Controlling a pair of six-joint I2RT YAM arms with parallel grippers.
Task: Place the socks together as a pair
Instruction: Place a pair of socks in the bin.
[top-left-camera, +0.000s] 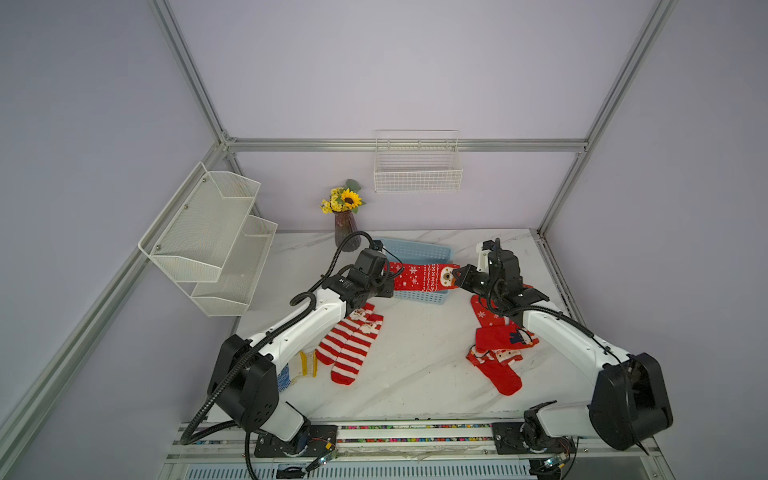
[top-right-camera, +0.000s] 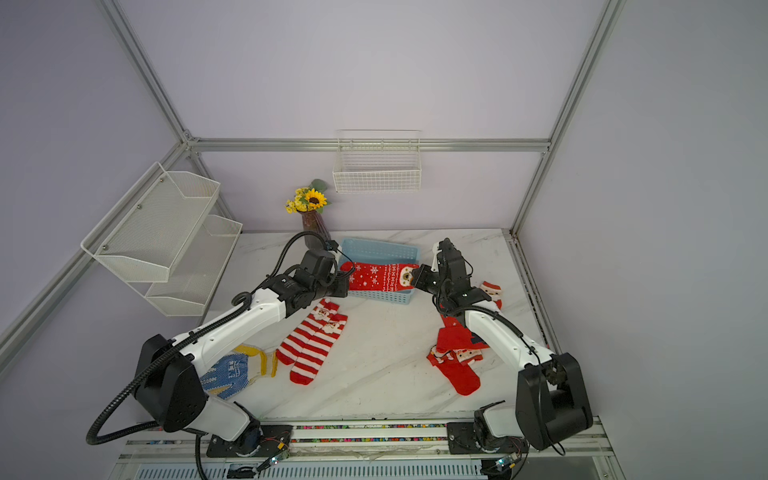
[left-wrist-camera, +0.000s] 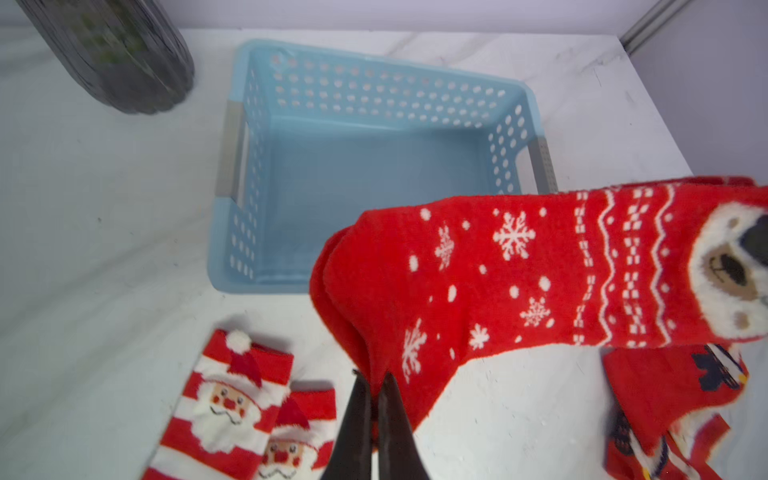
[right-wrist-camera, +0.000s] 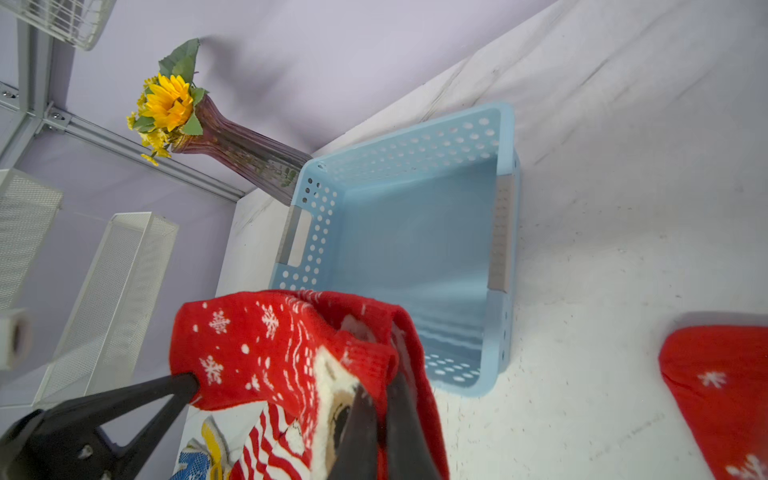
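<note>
Next, my right gripper moves down and outward over the blue basket's empty bottom to release the bear cuff (right-wrist-camera: 332, 386), since the socks hang above the basket's rim.
Two red snowflake socks (top-left-camera: 419, 276) with a bear cuff, laid one on the other, hang stretched above the blue basket. My left gripper (left-wrist-camera: 376, 380) is shut on their toe end, and my right gripper (right-wrist-camera: 380, 386) is shut on the bear cuff (right-wrist-camera: 332, 386). In both top views the grippers face each other across the basket. Two red-and-white striped Santa socks (top-left-camera: 351, 343) lie side by side on the table below the left arm. A heap of red socks (top-left-camera: 498, 353) lies under the right arm, and another snowflake sock (right-wrist-camera: 723, 386) lies beside it.
The blue perforated basket (left-wrist-camera: 374, 62) stands at the back middle with nothing in it. A vase of sunflowers (top-left-camera: 345, 224) stands behind its left corner. A blue-dotted glove with yellow cuff (top-right-camera: 232, 370) lies under the left arm. Mesh shelves (top-left-camera: 208, 232) and a wire basket (top-left-camera: 417, 166) hang on the walls.
</note>
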